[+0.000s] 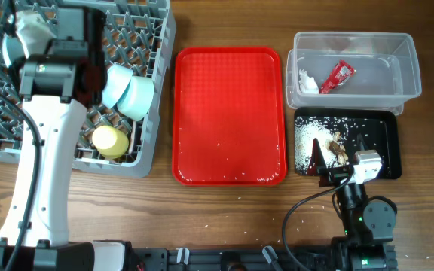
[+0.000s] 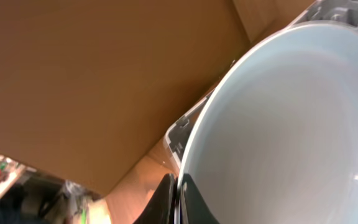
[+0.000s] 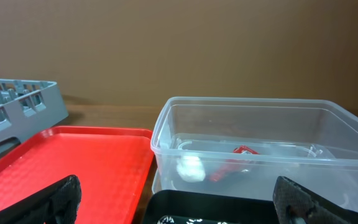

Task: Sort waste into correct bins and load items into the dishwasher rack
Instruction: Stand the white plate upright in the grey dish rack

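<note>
The pale blue plate in my left gripper still hangs above the rack (image 1: 153, 45), so I need to lower it next, toward the rack's wires beside the bowls.
The grey dishwasher rack (image 1: 153, 45) stands at the left. In it are two pale blue-green bowls (image 1: 130, 92) and the yellow cup (image 1: 111, 140). My left gripper (image 2: 178, 200) is over the rack's far left part (image 1: 22, 34), shut on the rim of the pale blue plate (image 2: 291, 124). The clear tub (image 1: 405, 75) holds the red wrapper (image 1: 337, 75) and the white tissue (image 1: 307, 78). The black tray (image 1: 390, 143) holds rice and brown scraps (image 1: 326, 147). My right gripper (image 3: 185, 205) is open and empty, low over the black tray's near edge. The fork and spoon are out of view.
The flat red serving tray (image 1: 228, 113) lies between the rack and the bins, with a few rice grains near its front edge. A few grains lie on the wooden table in front of it. My left arm covers much of the rack's left side.
</note>
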`<state>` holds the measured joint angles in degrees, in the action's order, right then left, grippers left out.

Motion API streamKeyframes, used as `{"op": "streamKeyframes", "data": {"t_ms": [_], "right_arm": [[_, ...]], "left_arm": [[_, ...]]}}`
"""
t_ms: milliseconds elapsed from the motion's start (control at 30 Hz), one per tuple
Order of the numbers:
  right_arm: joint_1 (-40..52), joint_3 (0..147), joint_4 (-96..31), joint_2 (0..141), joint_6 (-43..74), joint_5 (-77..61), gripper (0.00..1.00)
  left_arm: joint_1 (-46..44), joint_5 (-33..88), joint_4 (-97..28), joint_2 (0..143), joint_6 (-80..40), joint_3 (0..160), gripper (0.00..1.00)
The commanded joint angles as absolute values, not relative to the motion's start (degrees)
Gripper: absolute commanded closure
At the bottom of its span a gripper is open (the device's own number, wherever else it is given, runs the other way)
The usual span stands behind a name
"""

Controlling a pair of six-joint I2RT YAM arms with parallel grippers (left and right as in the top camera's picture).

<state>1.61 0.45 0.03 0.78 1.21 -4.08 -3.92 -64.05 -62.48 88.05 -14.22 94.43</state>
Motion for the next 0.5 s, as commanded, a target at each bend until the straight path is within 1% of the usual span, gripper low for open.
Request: {"op": "streamKeyframes", "data": {"t_ms": [0,67,200,467], "right_arm": [[1.37,0.30,0.25,0.27,1.54,-4.58,0.00],[1.37,0.30,0.25,0.27,1.52,-4.58,0.00],[1.37,0.30,0.23,0.27,1.52,-4.56,0.00],[1.37,0.30,0.25,0.27,1.54,-4.58,0.00]], "left_arm": [[0.32,-53.84,-52.97,88.12,8.56,91.68,0.96],[2.72,-51.92,-48.86,88.99,14.33,89.65,0.96],[5.74,-47.16,-47.51,92.05,17.87,87.96,0.96],[6.28,-42.19,-45.10,97.43,25.69,87.96,0.96]]}}
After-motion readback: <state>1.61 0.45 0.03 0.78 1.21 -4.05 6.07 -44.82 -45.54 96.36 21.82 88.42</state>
